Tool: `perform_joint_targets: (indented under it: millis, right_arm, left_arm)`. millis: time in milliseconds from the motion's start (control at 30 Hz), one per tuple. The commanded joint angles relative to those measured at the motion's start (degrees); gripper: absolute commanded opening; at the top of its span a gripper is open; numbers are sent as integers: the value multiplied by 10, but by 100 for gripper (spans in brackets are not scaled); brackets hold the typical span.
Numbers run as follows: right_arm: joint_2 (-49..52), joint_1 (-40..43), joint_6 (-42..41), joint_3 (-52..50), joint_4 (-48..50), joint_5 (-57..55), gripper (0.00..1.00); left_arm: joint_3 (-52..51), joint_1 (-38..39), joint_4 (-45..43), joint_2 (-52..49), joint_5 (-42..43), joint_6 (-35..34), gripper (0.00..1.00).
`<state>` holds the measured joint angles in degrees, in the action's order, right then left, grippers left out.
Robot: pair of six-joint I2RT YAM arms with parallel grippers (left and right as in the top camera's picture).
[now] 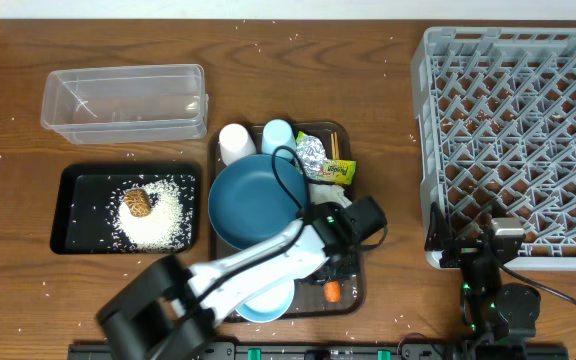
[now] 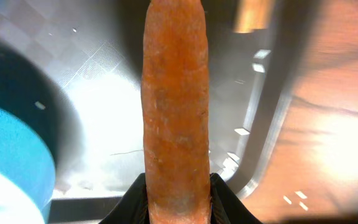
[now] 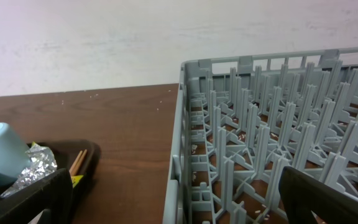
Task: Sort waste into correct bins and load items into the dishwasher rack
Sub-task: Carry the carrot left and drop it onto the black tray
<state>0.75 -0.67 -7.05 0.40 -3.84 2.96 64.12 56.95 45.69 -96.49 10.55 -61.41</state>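
Observation:
My left gripper is to lift the carrot past the dark-blue dish [image 1: 253, 200] and then lower the carrot next to the rice and food lump on the black tray.
My left gripper [image 2: 178, 202] is shut on the orange carrot [image 2: 176, 106], over the front right corner of the brown serving tray [image 1: 356, 290]. The carrot's tip shows in the overhead view [image 1: 332, 291] just below the left gripper [image 1: 336, 272]. The dark-blue dish [image 1: 253, 200], white cup [image 1: 236, 142], light-blue cup [image 1: 278, 134], foil ball [image 1: 311, 152], yellow-green packet [image 1: 334, 172] and chopsticks [image 1: 334, 145] are on that tray. A small pale bowl [image 1: 268, 302] lies partly under my arm. My right gripper [image 3: 179, 199] is open and empty at the grey rack's [image 1: 513, 140] front left corner.
The clear tub [image 1: 123, 100] stands at the back left, nothing visible inside. The black tray [image 1: 78, 215] in front of it holds white rice [image 1: 163, 222] and the brown food lump [image 1: 140, 202]. Rice grains are scattered over the wooden table.

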Motion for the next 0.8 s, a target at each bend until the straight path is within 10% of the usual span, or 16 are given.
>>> perform_joint_targets:
  millis: [0,367,767]
  right_arm:
    - [2,-4,3,-1,-2,0,99]
    - [2,-4,3,-1,-2,0,99]
    - [2,-4,3,-1,-2,0,99]
  left_arm:
    - [3,-19,8,58,-1,30,19]
    - [3,-306,134,226,-28,144,19]
    - [-5,-599,109,170,-88,207,19]
